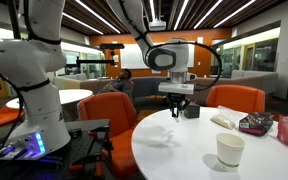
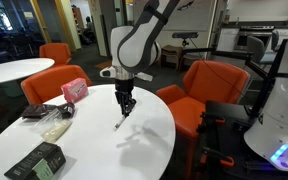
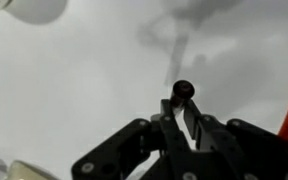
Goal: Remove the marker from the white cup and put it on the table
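Observation:
The gripper will lower the marker to the table top next and let go of it there.
My gripper (image 2: 126, 106) is shut on the marker (image 2: 120, 121), a thin white stick that hangs tilted from the fingers with its lower tip close to the white table (image 2: 104, 150). In the wrist view the marker's round end (image 3: 182, 90) sticks out between the closed fingers (image 3: 174, 112) above the bare table top. The white cup (image 1: 230, 150) stands upright on the table (image 1: 179, 150) near the front edge, apart from the gripper (image 1: 177, 108). The cup's rim shows at the top left of the wrist view (image 3: 32, 8). I cannot see the cup in the exterior view that shows the marker.
A pink box (image 2: 74, 90), a clear plastic bag (image 2: 54, 125) and a dark box (image 2: 39, 160) lie on one side of the table. Orange chairs (image 2: 204, 85) ring the table. A smaller white round table (image 2: 14, 72) stands further back.

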